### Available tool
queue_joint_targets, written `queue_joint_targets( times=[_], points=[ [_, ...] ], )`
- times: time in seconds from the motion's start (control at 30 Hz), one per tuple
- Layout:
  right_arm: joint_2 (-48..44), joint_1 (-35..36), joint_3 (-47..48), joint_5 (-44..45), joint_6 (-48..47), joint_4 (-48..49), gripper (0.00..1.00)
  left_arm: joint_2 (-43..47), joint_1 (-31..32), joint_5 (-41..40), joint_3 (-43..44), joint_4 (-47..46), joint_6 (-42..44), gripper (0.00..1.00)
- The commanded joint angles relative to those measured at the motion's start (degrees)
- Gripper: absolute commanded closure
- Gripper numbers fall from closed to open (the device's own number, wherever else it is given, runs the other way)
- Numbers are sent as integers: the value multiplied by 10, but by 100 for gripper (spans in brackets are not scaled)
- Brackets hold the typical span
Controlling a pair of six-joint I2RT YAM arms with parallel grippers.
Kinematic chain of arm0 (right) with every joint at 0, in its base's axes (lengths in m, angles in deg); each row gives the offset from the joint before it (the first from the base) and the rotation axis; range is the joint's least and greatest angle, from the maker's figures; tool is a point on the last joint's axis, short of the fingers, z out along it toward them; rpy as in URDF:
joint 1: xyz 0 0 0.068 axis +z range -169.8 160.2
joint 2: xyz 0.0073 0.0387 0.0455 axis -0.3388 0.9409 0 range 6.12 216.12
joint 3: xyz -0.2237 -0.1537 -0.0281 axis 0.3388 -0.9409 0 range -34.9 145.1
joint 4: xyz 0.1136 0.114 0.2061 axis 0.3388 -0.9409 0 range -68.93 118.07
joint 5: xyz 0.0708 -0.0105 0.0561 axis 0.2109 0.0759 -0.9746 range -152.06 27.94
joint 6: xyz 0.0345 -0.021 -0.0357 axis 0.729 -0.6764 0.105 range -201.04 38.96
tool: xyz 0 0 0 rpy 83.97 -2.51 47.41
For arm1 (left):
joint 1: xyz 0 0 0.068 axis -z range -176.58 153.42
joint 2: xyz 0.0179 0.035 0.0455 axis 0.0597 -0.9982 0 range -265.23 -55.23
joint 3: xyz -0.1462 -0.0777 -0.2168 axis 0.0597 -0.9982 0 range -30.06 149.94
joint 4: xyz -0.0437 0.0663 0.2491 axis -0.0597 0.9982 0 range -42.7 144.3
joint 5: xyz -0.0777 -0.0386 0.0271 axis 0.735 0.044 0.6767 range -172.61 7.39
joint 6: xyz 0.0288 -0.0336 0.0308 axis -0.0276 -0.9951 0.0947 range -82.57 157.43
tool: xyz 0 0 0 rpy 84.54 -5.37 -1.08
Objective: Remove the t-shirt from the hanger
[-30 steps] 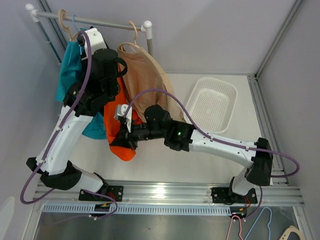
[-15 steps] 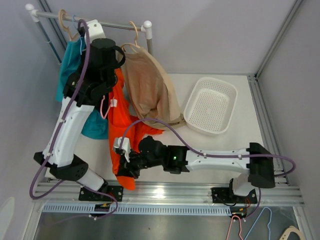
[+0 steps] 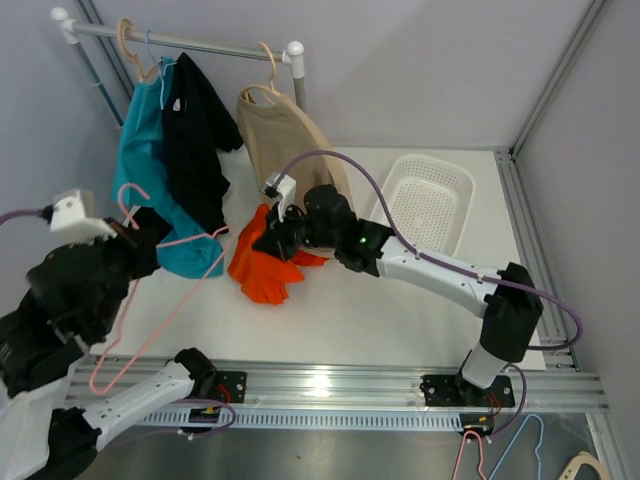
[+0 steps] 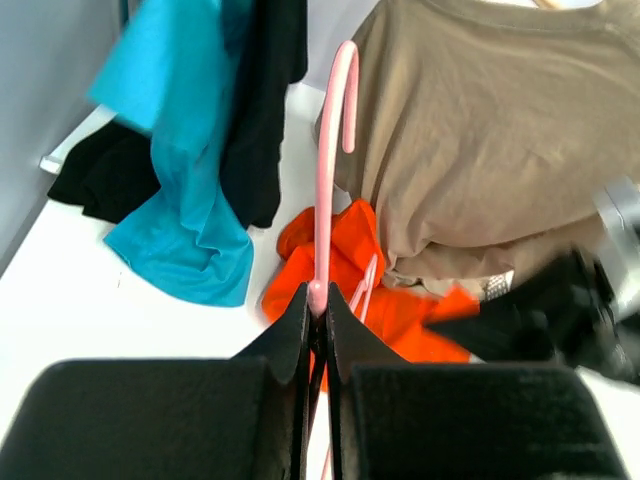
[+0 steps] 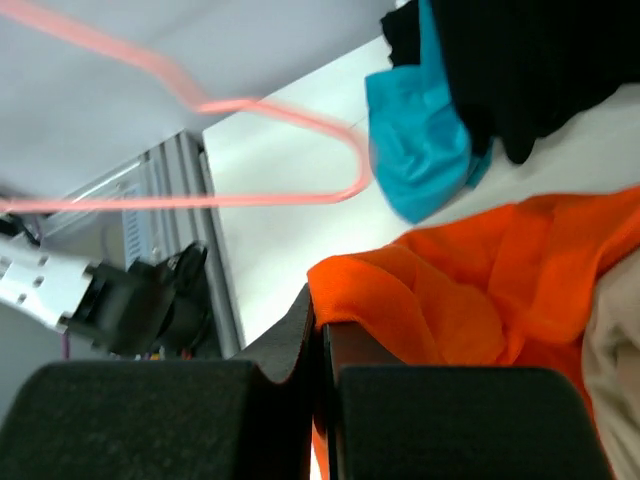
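My left gripper is to carry the bare hanger outward, hook it on the bar's open part [image 3: 212,46] between the black and tan shirts and let go, because that part of the bar is farther outward than my gripper.
The orange t-shirt [image 3: 262,272] lies bunched on the white table, off the hanger. My right gripper [image 3: 270,238] is shut on its upper edge; in the right wrist view the cloth [image 5: 500,280] is pinched between the closed jaws of that gripper [image 5: 322,318]. My left gripper [image 3: 140,235] is raised at the near left and shut on the bare pink hanger [image 3: 165,290]. In the left wrist view that gripper [image 4: 318,300] clamps the hanger's neck, its hook [image 4: 337,110] pointing up above the orange shirt [image 4: 345,265]. The hanger also shows in the right wrist view [image 5: 250,198].
A rail [image 3: 180,42] at the far left holds a teal shirt [image 3: 140,160], a black shirt [image 3: 195,140] and a tan shirt [image 3: 285,140]. A white perforated basket [image 3: 420,205] sits at the far right. Spare hangers [image 3: 500,450] lie beyond the near edge.
The left arm pulled back to the near left with the pink hanger, now bare. The right gripper moved away from the near edge with the orange shirt, which now lies bunched on the table.
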Motion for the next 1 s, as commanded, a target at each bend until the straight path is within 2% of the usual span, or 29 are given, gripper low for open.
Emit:
queue_joint_targets(
  times=[0.0,0.03,0.07,0.1,0.13,0.17,0.27,0.3,0.37,0.4,0.5,0.53,0.63,0.67,0.7,0.73,0.77,0.83,0.87,0.9,0.97],
  points=[
    [71,-3,57,-17,-3,-34,100,49,3,19,-20,5,-23,99],
    [89,-4,65,-11,-2,-43,96,62,4,9,-23,1,-15,99],
    [106,-4,71,9,1,-46,75,84,3,-2,-28,-20,-8,99],
    [141,-4,81,21,2,-45,67,92,3,-21,-40,-32,8,99],
    [156,-3,86,34,4,-45,53,99,3,-24,-47,-50,21,99],
    [173,-2,92,63,8,-45,18,110,4,-22,-51,-72,39,99],
    [242,1,140,109,12,-73,12,112,4,-19,-61,-148,96,99],
    [277,4,157,151,14,-94,10,106,3,-23,-56,-169,117,99],
    [309,10,210,210,15,-123,1,97,3,-36,-49,-191,139,99],
    [323,13,227,269,15,-144,1,92,3,-37,-49,-205,154,99],
    [375,19,278,279,9,-181,1,88,3,-34,-67,-297,231,99],
    [397,18,294,281,14,-192,0,82,3,-41,-73,-359,272,99],
    [417,22,291,286,20,-217,1,37,3,-41,-71,-422,339,99],
    [415,24,272,283,21,-220,12,21,2,-19,-51,-419,345,99],
    [411,29,261,274,21,-232,37,4,2,-4,-43,-409,337,99],
    [402,33,246,261,26,-236,79,-29,2,6,-39,-402,335,99],
    [369,39,198,260,30,-237,100,-42,2,11,-34,-404,335,99],
    [320,62,131,232,33,-211,100,-75,-9,4,-36,-415,342,99],
    [267,70,98,219,39,-205,100,-84,-20,10,-35,-414,338,99],
    [241,86,42,208,45,-202,100,-89,-52,49,-32,-410,318,99],
    [184,102,-6,168,64,-210,100,-99,-98,131,-35,-397,287,99]
  ],
)
